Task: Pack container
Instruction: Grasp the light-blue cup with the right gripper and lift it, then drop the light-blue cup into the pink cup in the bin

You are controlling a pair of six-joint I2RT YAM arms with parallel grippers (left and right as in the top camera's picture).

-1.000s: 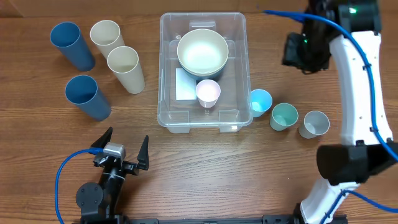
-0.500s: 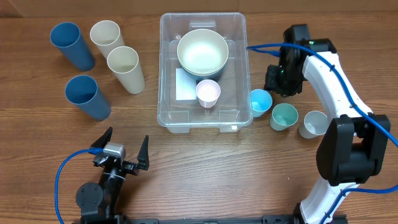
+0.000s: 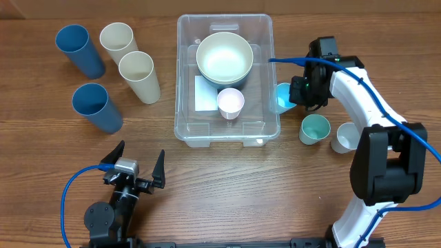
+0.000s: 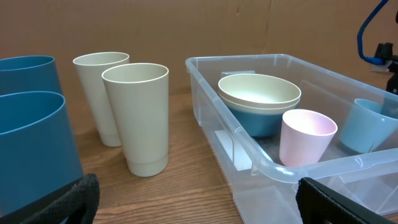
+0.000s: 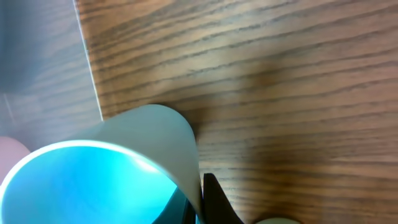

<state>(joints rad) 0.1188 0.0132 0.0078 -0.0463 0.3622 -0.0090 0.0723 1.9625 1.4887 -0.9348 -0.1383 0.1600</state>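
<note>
My right gripper lifts over to the left in the overhead view next, lowers in and releases, since the pink cup's opening (image 3: 231, 101) lies across the container's side that way.
The clear container (image 3: 225, 19) stands at the table's middle with a white label (image 3: 204, 95) on its bottom. It holds a cream bowl (image 3: 224, 56) stacked in a blue one, and a pink cup (image 3: 231, 102). My right gripper (image 3: 298, 92) is just outside the container's right wall, shut on the wall of a light blue cup (image 3: 283, 97). The right wrist view shows one finger inside and one outside the cup (image 5: 93, 180) at my gripper (image 5: 198, 198). My left gripper (image 3: 135, 169) is open and empty near the front edge, and also shows in the left wrist view (image 4: 199, 205).
A teal cup (image 3: 315, 129) and a grey cup (image 3: 349, 138) stand right of the container. Two tall blue cups (image 3: 79, 49) (image 3: 97, 107) and two tall cream cups (image 3: 118, 41) (image 3: 140, 76) stand at the left.
My right arm came down from the back right to the light blue cup and closed on its wall. The cup has shifted toward the back, beside the container wall. The left arm has not moved.
</note>
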